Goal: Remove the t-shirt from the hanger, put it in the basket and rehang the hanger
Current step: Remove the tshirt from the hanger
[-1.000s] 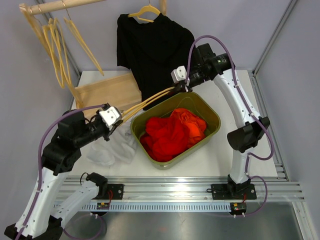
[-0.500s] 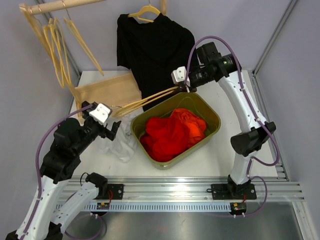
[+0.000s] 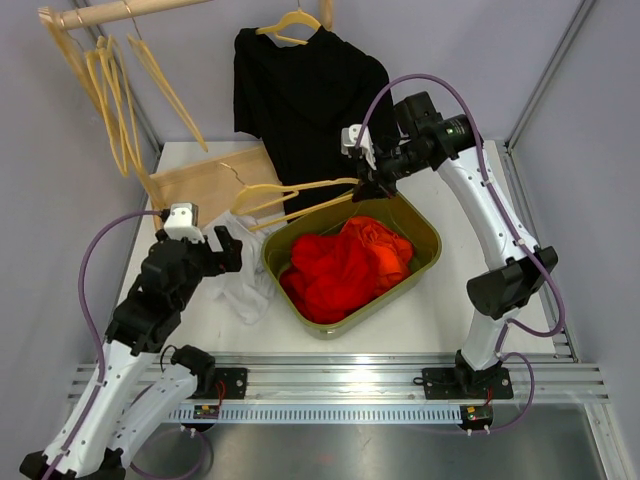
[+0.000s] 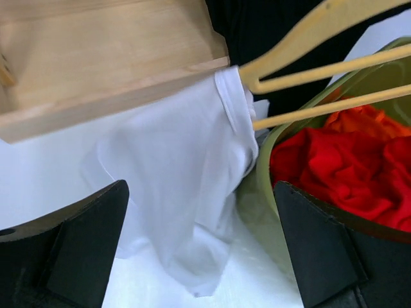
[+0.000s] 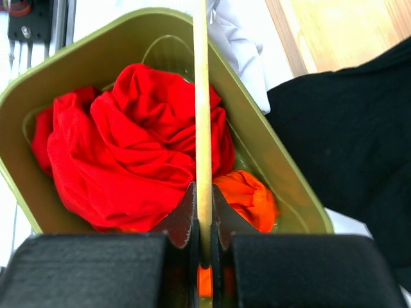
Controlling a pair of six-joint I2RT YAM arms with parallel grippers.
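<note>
I will next lift the hanger up and outward with my right gripper to the rod (image 3: pixel 190 2) beside the black t-shirt's hanger and release it, since bare hangers hang there.
A white t-shirt (image 3: pixel 243 290) lies crumpled on the table between the wooden box and the green bin. In the left wrist view the t-shirt (image 4: pixel 173 173) has its collar still caught on the tip of the wooden hanger (image 4: pixel 321 83) and drapes down to the table. My right gripper (image 3: pixel 372 182) is shut on the far end of the hanger (image 3: pixel 300 198), which it holds over the bin's rim; the right wrist view shows the hanger bar (image 5: pixel 203 96) pinched between the jaws of that gripper (image 5: pixel 204 224). My left gripper (image 3: pixel 226 250) stands open and empty (image 4: pixel 202 256) just short of the shirt.
The green bin (image 3: pixel 428 240) holds red and orange clothes (image 5: pixel 128 141). A shallow wooden box (image 3: pixel 210 180) stands at the back left. A black t-shirt (image 3: pixel 300 90) hangs on a hanger at the back, and several bare hangers (image 3: pixel 115 90) hang from a rod at the far left.
My left gripper opened, let go of the white t-shirt and drew back to the left. The right gripper held the hanger at about the same height, and the shirt sagged to the table.
</note>
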